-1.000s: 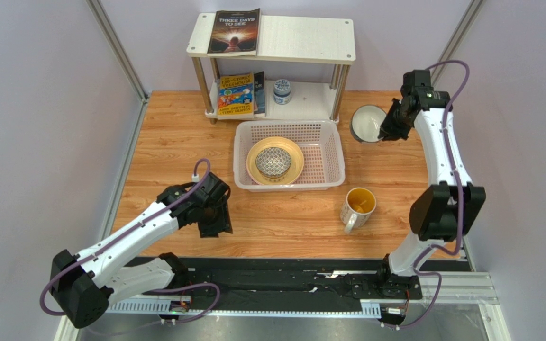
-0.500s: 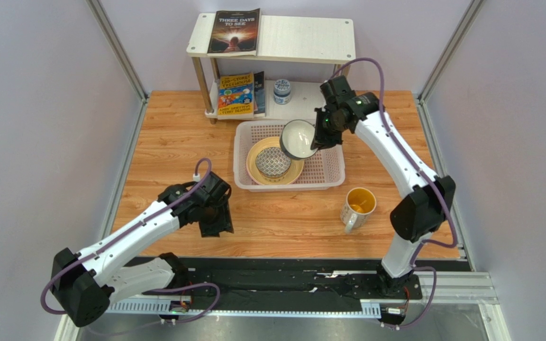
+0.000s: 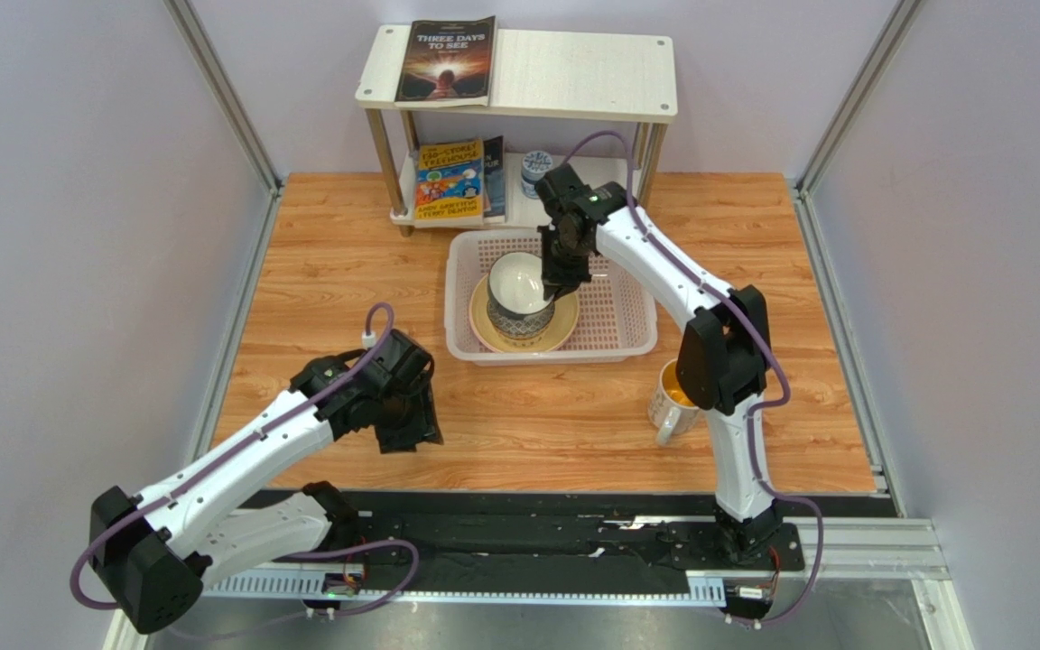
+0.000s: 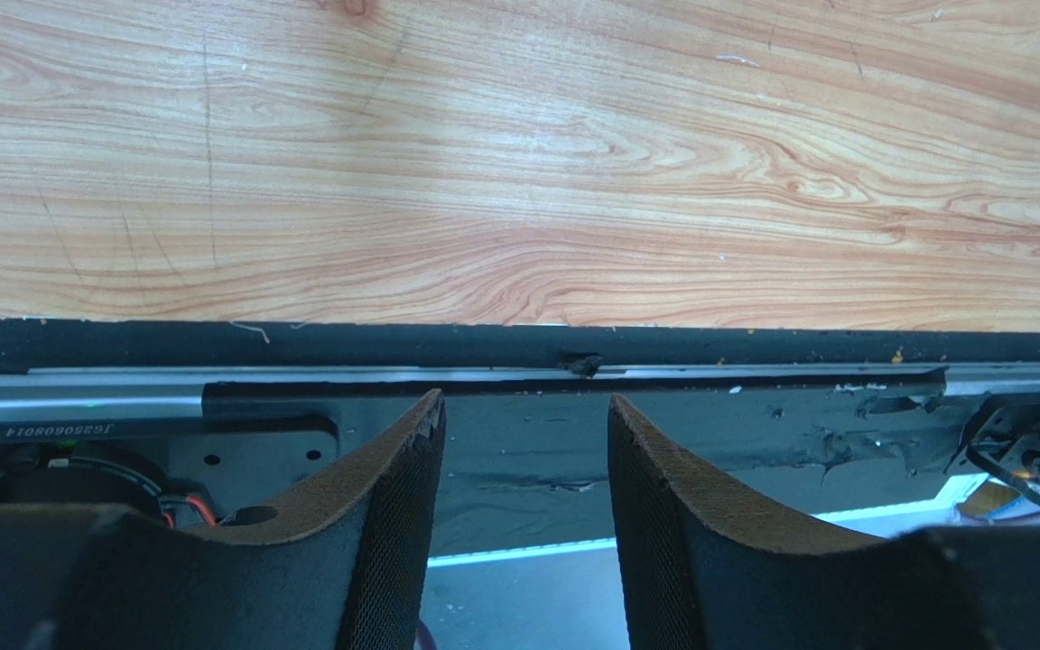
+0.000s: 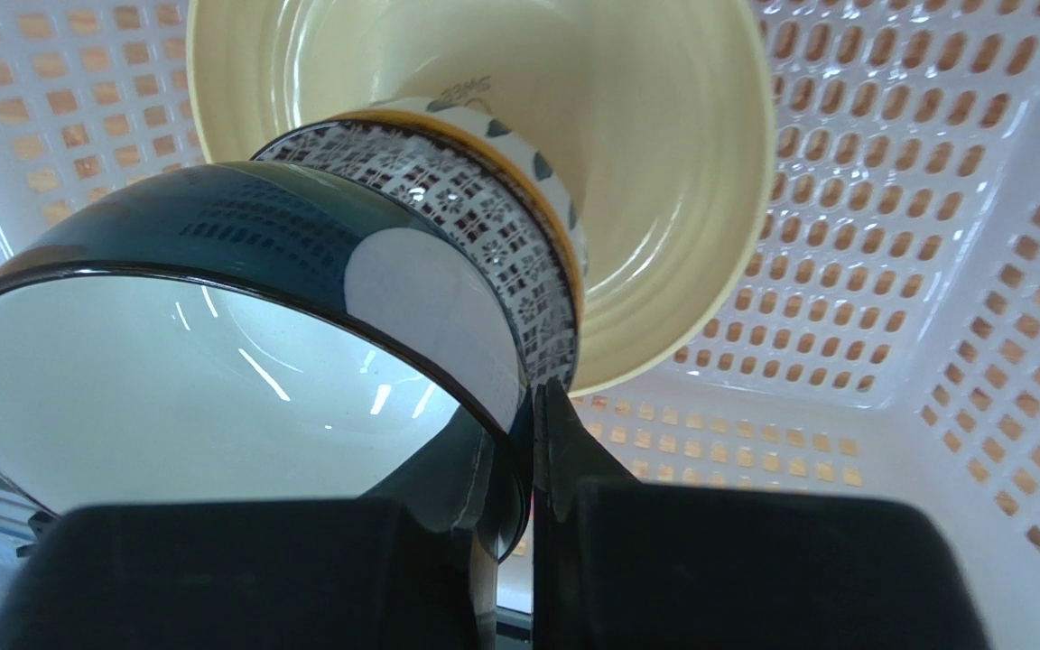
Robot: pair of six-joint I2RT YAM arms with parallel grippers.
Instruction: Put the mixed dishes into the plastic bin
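The grey patterned bowl sits close below my right gripper. My gripper will next go down, nest the held bowl into that patterned bowl and release its rim.
The whitish mesh plastic bin (image 3: 623, 314) sits mid-table and holds the pale yellow plate (image 3: 479, 324) with the grey patterned bowl (image 3: 523, 322) on it. My right gripper (image 3: 549, 275) is shut on the rim of a bowl (image 3: 516, 280) that is white inside and dark outside, holding it tilted over the patterned bowl. In the right wrist view the held bowl (image 5: 200, 366) is close above the patterned bowl (image 5: 485, 203) and the plate (image 5: 661, 176). The yellow-lined mug (image 3: 682, 393) stands on the table right of the bin. My left gripper (image 3: 401, 420) is open and empty.
A white two-tier shelf (image 3: 593, 75) stands behind the bin with books and a small blue-and-white jar (image 3: 534, 168) on it. The left wrist view shows bare wooden table (image 4: 526, 163) and the black base rail (image 4: 485, 393) at the near edge.
My right arm has carried the bowl from the back right of the table leftward over the bin, down above the patterned bowl. The left arm has barely moved.
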